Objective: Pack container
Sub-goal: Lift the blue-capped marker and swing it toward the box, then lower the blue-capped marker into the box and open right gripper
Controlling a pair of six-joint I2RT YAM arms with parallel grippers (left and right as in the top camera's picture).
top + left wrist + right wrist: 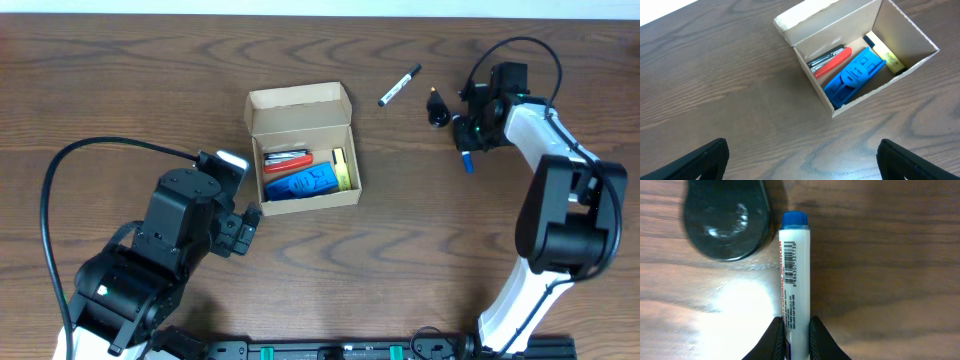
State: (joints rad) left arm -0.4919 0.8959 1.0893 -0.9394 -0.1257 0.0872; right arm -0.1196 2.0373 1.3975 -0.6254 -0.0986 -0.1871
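Observation:
Next, the right gripper lifts, swings over the box, turns and lowers toward that gap, since bare cardboard shows between the red-handled tool and blue object.
The container [300, 112] is a small tan cardboard box with its flap lid open, at the table's middle. It holds a blue object [300, 183], a red-handled tool [287, 158] and a yellow item [341, 168]. It also shows in the left wrist view [805, 52]. My left gripper [802, 160] is open and empty, over bare wood in front of the box. My right gripper [794, 330] is shut on a white marker with a blue cap [795, 275] at the far right [466, 160].
A black-capped white marker [399, 86] lies right of the box. A small black rounded object [437, 108] sits beside my right gripper, seen blurred in the right wrist view [725, 220].

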